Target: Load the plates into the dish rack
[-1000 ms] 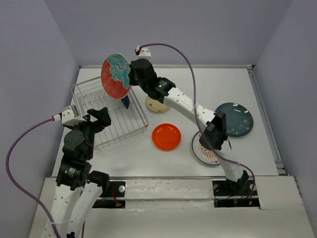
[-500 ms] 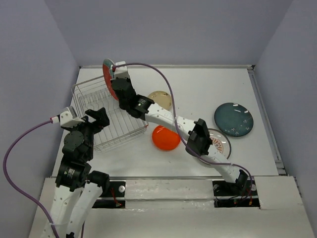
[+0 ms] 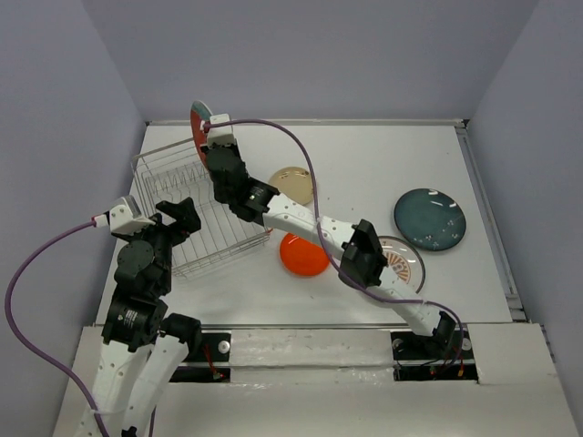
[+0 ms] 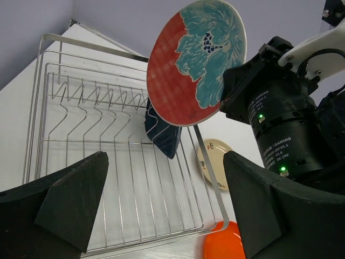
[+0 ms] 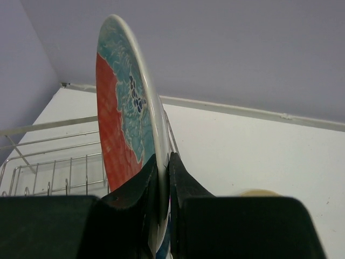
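The right gripper lowers next to set the floral plate's rim among the rack's wires (image 3: 199,174) beside the dark blue plate and release it, as those wires stand empty below.
My right gripper (image 3: 211,147) (image 5: 163,160) is shut on the lower rim of the red-and-teal floral plate (image 3: 198,126) (image 4: 194,65) (image 5: 121,118). It holds the plate upright on edge above the far right end of the dish rack (image 3: 146,173) (image 4: 81,156). A dark blue leaf-shaped plate (image 4: 161,132) stands in the rack just below it. My left gripper (image 3: 178,215) (image 4: 165,162) hangs open over the rack's near end, holding nothing. On the table lie the cream plate (image 3: 293,182), the orange plate (image 3: 301,256), the white emblem plate (image 3: 402,260) and the dark teal plate (image 3: 429,219).
The right arm stretches diagonally across the table, above the orange plate. Walls close in the table on the left, back and right. The rack's rows of tines (image 4: 86,100) to the left of the blue plate hold nothing.
The right arm has swung the floral plate left and turned it edge-on over the rack's far end, uncovering the cream plate. The left arm has stayed put.
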